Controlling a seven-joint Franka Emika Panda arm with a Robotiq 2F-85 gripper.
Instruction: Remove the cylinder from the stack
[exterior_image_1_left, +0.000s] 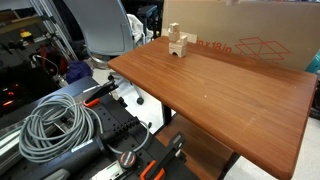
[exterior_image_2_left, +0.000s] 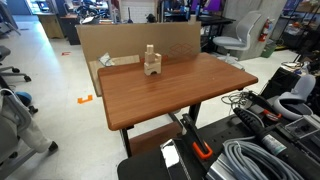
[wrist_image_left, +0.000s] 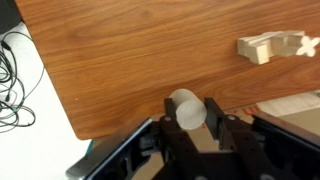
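Observation:
My gripper lowers the cylinder (wrist_image_left: 186, 106) onto the bare tabletop by the cardboard box (wrist_image_left: 140, 78) next and releases it. That part of the tabletop is empty and well clear of the stack.
In the wrist view my gripper (wrist_image_left: 188, 114) is shut on the cylinder (wrist_image_left: 186, 106), a short round piece of pale wood held between the two black fingers, flat end toward the camera. It hangs above the brown table (wrist_image_left: 130, 50), well away from the stack (wrist_image_left: 270, 47), which sits at the upper right of that view. In both exterior views the stack (exterior_image_1_left: 179, 42) (exterior_image_2_left: 151, 62) stands near the table's far edge by the cardboard box. The gripper's fingers show at the top edge of the second exterior view.
A large cardboard box (exterior_image_1_left: 250, 35) (exterior_image_2_left: 120, 42) stands behind the table, against its far edge. Cables lie on the pale floor (wrist_image_left: 15, 70) beyond the table's edge. Coiled grey cable (exterior_image_1_left: 55, 125) and equipment sit in front. Office chairs (exterior_image_2_left: 235, 40) stand nearby.

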